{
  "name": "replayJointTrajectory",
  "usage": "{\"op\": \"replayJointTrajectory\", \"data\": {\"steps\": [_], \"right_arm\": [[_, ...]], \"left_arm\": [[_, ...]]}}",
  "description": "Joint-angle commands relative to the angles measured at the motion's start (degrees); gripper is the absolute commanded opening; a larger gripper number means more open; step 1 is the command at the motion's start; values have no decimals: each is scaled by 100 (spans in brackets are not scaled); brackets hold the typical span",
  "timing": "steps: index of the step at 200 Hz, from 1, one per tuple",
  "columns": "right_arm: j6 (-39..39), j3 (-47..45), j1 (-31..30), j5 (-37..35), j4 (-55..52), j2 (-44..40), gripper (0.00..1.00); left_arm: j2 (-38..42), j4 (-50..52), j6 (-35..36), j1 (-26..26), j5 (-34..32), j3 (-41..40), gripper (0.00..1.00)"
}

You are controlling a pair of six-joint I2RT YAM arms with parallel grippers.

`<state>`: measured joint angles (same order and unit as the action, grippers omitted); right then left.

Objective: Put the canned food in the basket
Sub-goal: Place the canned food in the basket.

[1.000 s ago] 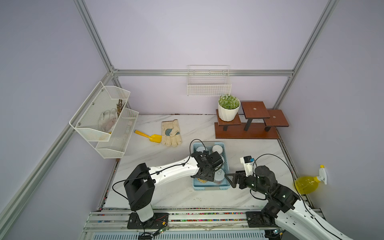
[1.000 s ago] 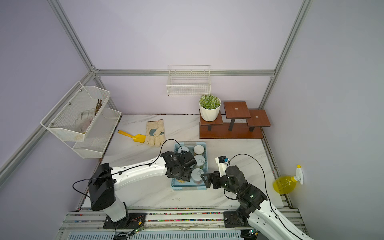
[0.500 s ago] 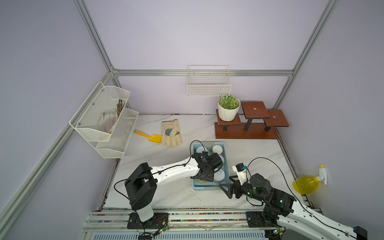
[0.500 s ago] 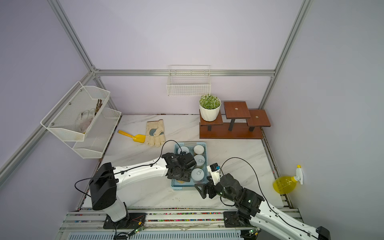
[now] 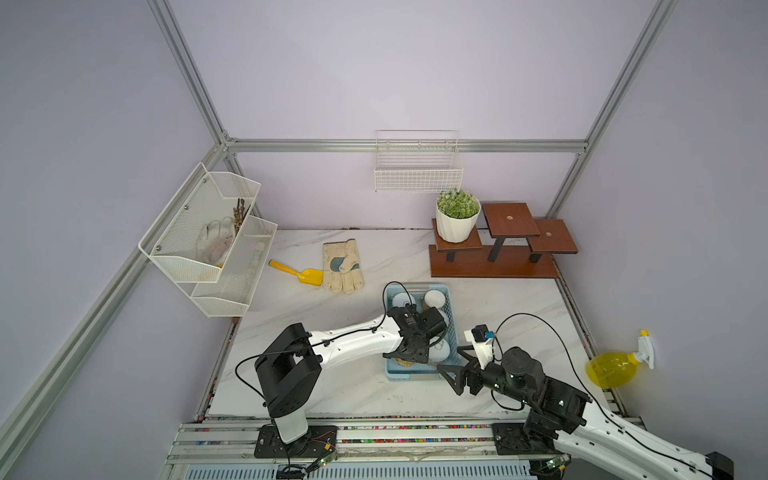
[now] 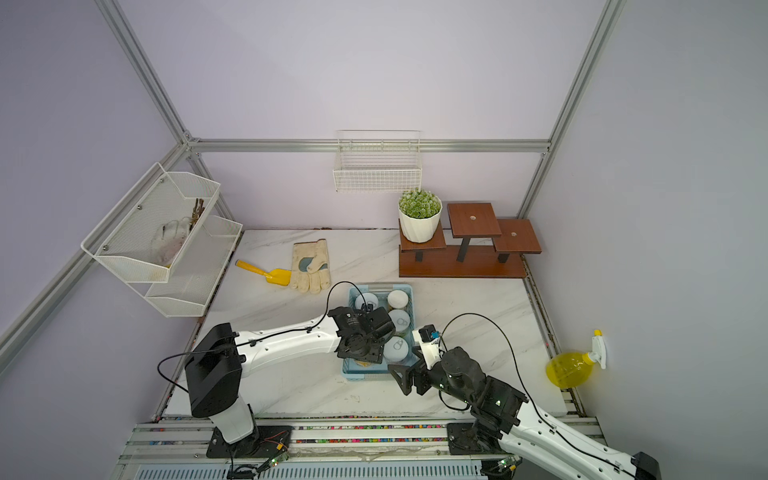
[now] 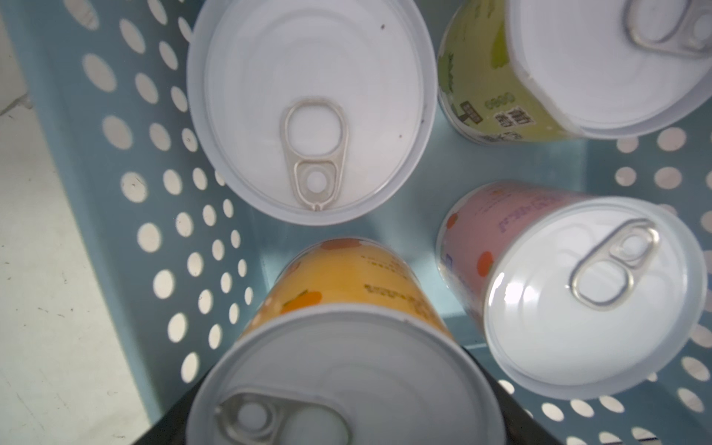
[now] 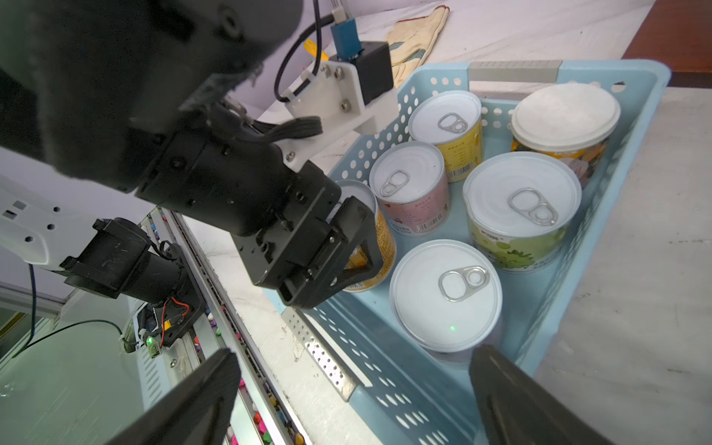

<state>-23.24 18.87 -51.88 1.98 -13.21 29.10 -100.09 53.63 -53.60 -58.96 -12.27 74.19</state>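
The bottom of the basket has an open spot below my gripper, beside the pink can [image 7: 439,295], so I will next move my left gripper down toward it and let go of the orange-labelled can [image 7: 339,370] there.
The light-blue basket [image 5: 453,316] [image 6: 353,374] [image 8: 635,127] stands at the table's front centre. Several canned foods stand upright in it: a yellow one [image 8: 447,115], a pink one [image 8: 406,171] [image 7: 578,296], a green one [image 8: 522,192] and a plain-lidded one [image 8: 564,111]. My left gripper [image 5: 409,357] [image 6: 363,357] [image 8: 346,246] is shut on an orange-labelled can [image 7: 339,370] [image 8: 383,246] in the basket's near left corner. I cannot tell whether this can touches the floor. My right gripper [image 5: 456,365] [image 6: 409,368] [image 8: 354,356] hangs open and empty at the basket's near end, beside a white-topped can [image 8: 445,289].
A pair of work gloves [image 5: 343,268] and a yellow trowel [image 5: 297,273] lie behind the basket to the left. A wooden step stand [image 5: 494,266] with a potted plant [image 5: 457,216] is at the back right. A mesh rack [image 5: 208,241] hangs left, a wire basket [image 5: 417,180] on the back wall.
My right gripper has drawn back from the basket's right side toward its near end, and that arm now lies lower. The left gripper keeps its grip on the orange can in the same place.
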Motion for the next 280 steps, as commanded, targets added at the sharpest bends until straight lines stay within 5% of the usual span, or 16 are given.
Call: {"op": "replayJointTrajectory", "data": {"steps": [1,56,83,167,204,280], "right_arm": [[49,108,-32,-13,241,-16,99],[2,112,-32,-163,-62,-317,99],[-56,82,-33,-197,-151,-439,99],[-98,64,-33,-327,-177,-450,99],[-100,64,-31,-379,-186,-423,99],[-213,71,-33,-531,-260,-458,99]], "left_arm": [[-36,-104,-146,-13,-157,-53,0],[-205,-230,-159,-15,-93,-116,0],[-285,-234,-159,-10,-96,-98,8],[-257,-185,-81,-10,-115,-47,67],[-274,-176,-71,-10,-97,-41,84],[-151,154,-150,-10,-277,122,90]]}}
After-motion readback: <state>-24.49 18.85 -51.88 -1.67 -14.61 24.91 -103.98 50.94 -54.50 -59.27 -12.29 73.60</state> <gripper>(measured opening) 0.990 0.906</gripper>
